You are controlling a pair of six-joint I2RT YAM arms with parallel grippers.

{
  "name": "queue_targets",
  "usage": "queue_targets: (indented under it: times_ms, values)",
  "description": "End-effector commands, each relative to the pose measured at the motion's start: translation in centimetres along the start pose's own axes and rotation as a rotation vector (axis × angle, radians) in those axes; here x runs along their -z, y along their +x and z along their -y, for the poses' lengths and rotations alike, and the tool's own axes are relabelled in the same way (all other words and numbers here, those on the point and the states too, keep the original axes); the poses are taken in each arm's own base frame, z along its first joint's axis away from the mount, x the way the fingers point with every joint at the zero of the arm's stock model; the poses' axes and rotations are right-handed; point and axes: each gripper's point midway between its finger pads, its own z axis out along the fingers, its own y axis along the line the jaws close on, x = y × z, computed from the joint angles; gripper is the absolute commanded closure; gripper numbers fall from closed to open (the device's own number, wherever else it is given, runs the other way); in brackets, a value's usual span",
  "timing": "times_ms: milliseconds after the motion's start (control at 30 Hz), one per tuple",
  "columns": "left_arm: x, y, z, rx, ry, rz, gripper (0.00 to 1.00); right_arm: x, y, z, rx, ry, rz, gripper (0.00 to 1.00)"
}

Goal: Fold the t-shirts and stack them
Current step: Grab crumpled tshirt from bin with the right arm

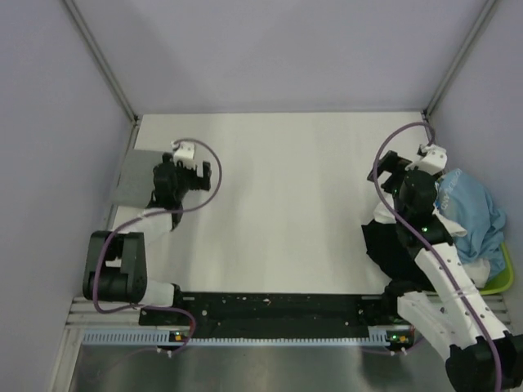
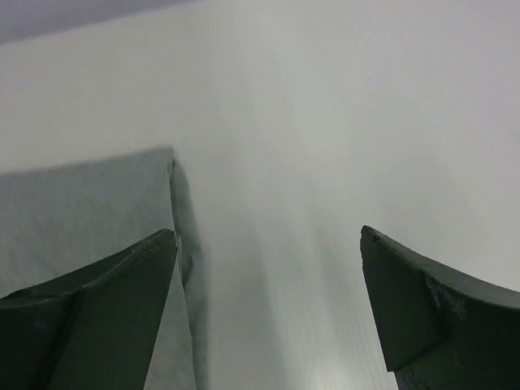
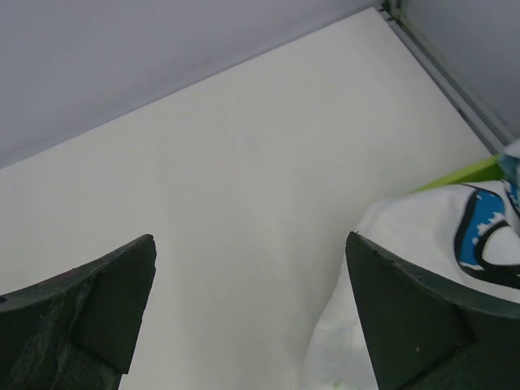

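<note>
The right gripper moves toward the light blue t-shirt next, then goes down onto the white t-shirt at its blue print.
A plain grey t-shirt lies folded flat at the table's left edge. In the left wrist view its folded edge runs just past my left fingertip. My left gripper hovers beside it, open and empty. At the right edge lies a heap of t-shirts: a light blue one, a black one and a white one with blue print. My right gripper stands open and empty over bare table, just left of the heap, with the white cloth by its right finger.
A lime-green tray sits under the heap at the right edge. Grey walls with metal corner posts enclose the white table on three sides. A black rail runs along the near edge between the arm bases.
</note>
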Motion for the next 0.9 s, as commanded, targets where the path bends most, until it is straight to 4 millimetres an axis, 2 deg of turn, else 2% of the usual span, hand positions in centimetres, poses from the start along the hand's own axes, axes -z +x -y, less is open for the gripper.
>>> queue_targets:
  times_ms: [0,100,200,300,400,500,533,567,633,700,767,867]
  values:
    - [-1.4,-4.7,2.3,-0.025,0.210,-0.229,0.02,2.2,0.2,6.3,-0.060,0.373,-0.086,0.05]
    - [-0.6,-4.6,4.3,-0.034,0.320,-0.294,0.02,2.8,0.7,8.8,-0.124,0.450,-0.077,0.16]
    - [0.3,-4.2,5.1,-0.035,0.371,-0.316,0.02,1.6,2.2,10.3,-0.152,0.466,-0.141,0.18]
    - [0.6,-3.2,5.3,-0.033,0.384,-0.341,0.02,-0.1,2.6,11.6,-0.107,0.521,-0.197,0.10]
    - [0.5,-2.2,5.2,-0.047,0.385,-0.367,0.02,-1.8,2.9,14.3,-0.056,0.640,-0.235,0.02]
    - [0.4,-1.0,5.1,-0.052,0.386,-0.396,0.03,-4.0,4.4,16.1,-0.001,0.668,-0.324,0.04]
    - [0.3,-0.8,5.1,-0.050,0.385,-0.402,0.03,-4.6,5.3,16.4,0.023,0.672,-0.368,0.08]
    - [0.3,-0.6,5.0,-0.051,0.383,-0.407,0.03,-5.0,5.7,16.5,0.044,0.668,-0.394,0.17]
    - [0.3,-0.5,5.0,-0.055,0.381,-0.408,0.03,-5.2,6.2,16.7,0.064,0.670,-0.420,0.39]
    - [0.3,-0.6,5.0,-0.055,0.382,-0.405,0.04,-4.8,5.3,16.7,0.073,0.675,-0.394,0.68]
    - [0.4,-0.6,5.1,-0.055,0.385,-0.403,0.04,-4.3,3.5,16.4,0.077,0.667,-0.342,1.00]
    - [0.3,-0.6,5.0,-0.060,0.383,-0.403,0.04,-3.1,0.0,15.7,0.067,0.653,-0.238,1.00]
